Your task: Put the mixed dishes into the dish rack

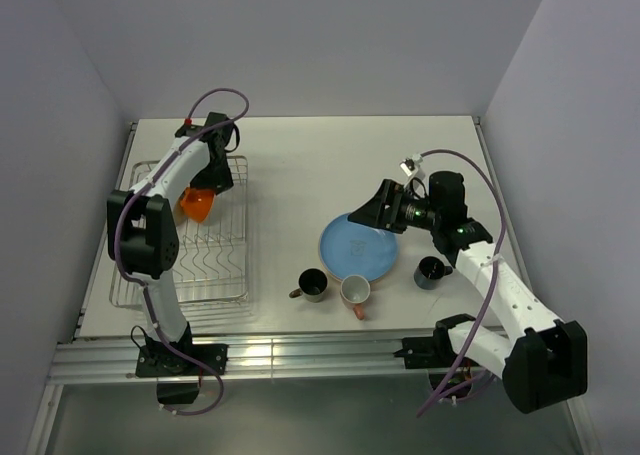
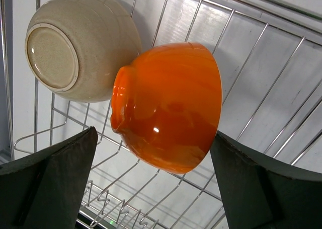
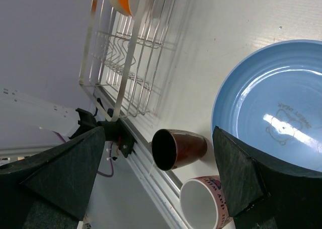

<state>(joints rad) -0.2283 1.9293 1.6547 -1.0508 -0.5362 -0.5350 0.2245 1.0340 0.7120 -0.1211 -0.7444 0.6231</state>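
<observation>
The right gripper will go down past the blue plate (image 1: 360, 247) onto the plate-side rim of the dark brown mug, because that rim is below the gripper and to its left in the top view.
The silver wire dish rack (image 1: 214, 263) stands at the table's left. An orange bowl (image 1: 197, 206) lies tilted at its far end beside an upturned cream bowl (image 2: 80, 43). My left gripper (image 1: 206, 189) hangs open over the orange bowl (image 2: 168, 105), its fingers (image 2: 60, 178) clear of it on both sides. A blue plate (image 1: 360, 247) lies mid-table, with my right gripper (image 1: 372, 218) open high above its far rim. A dark brown mug (image 1: 312, 285), a pinkish-orange mug (image 1: 355, 292) and a dark blue mug (image 1: 431, 272) stand near the front edge.
The near part of the rack (image 3: 128, 58) holds nothing. An aluminium rail (image 1: 300, 360) runs along the table's front edge, close to the mugs (image 3: 178, 149). Grey walls close in the left, back and right sides.
</observation>
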